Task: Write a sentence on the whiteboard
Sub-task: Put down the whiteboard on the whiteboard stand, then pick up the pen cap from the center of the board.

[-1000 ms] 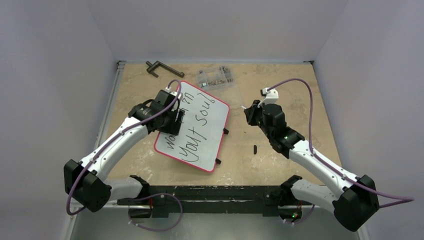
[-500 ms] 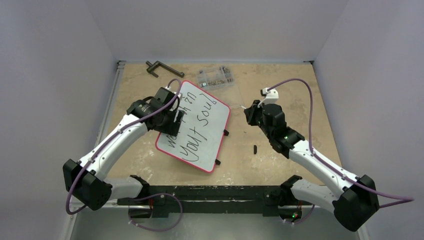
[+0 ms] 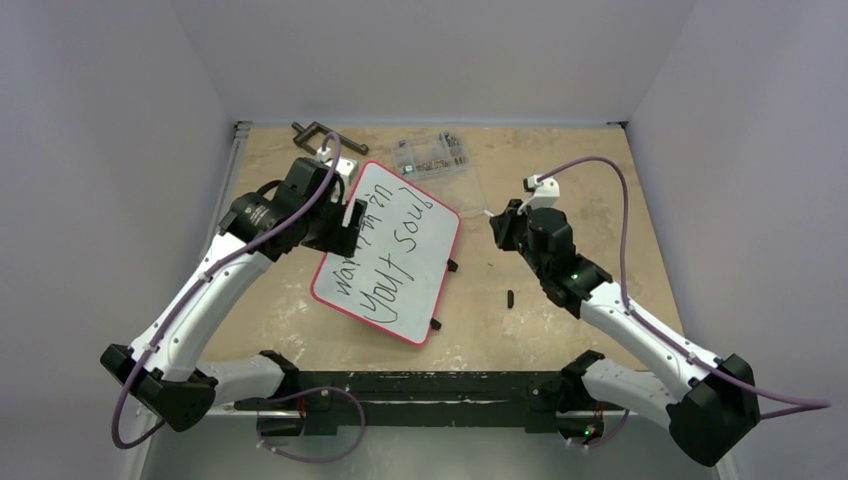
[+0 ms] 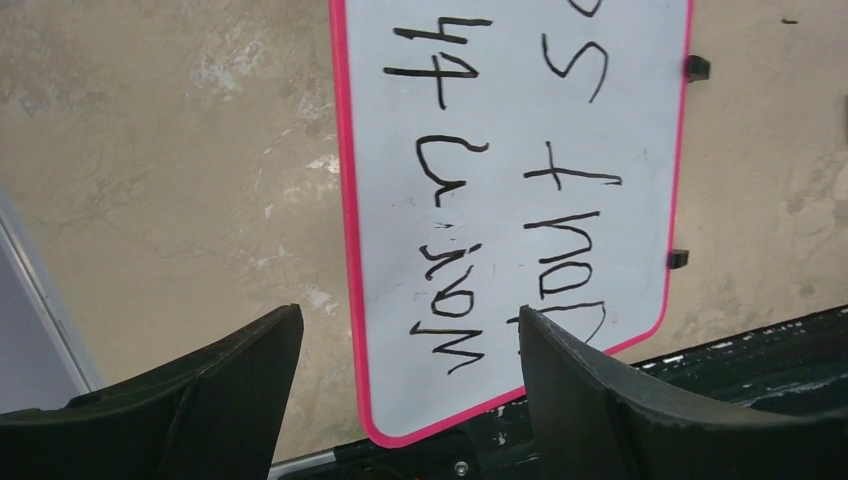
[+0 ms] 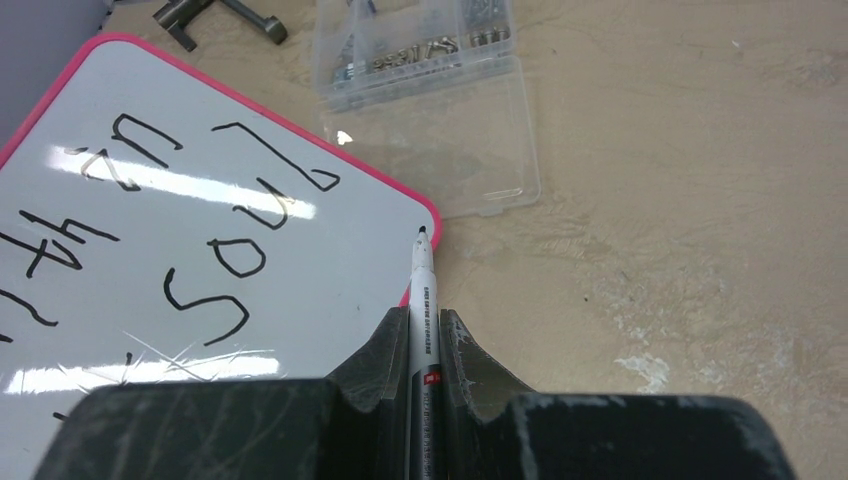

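Observation:
My left gripper swings over the board to the right in the top view next, then down onto the small black cap (image 3: 510, 299), as the marker is uncapped.
The whiteboard (image 3: 428, 285), white with a red rim, lies tilted on the table between the arms. The sentence (image 3: 385, 250) is on it in two lines of black marker. In the left wrist view the board (image 4: 600, 120) and its letters (image 4: 450, 250) lie below. My left gripper (image 3: 350, 224) is open and empty, held above the board's left edge; its fingers (image 4: 215, 385) straddle the rim in its own view. My right gripper (image 3: 494, 224) is shut on a white marker (image 5: 421, 285), its tip just off the board's right corner (image 5: 300, 250).
A clear plastic box of small parts (image 3: 432, 155) lies behind the board, also in the right wrist view (image 5: 430, 110). A dark metal tool (image 3: 315, 135) lies at the back left. A small black cap (image 3: 510, 298) lies on the table right of the board.
My left arm has risen. The board and my right arm have not moved.

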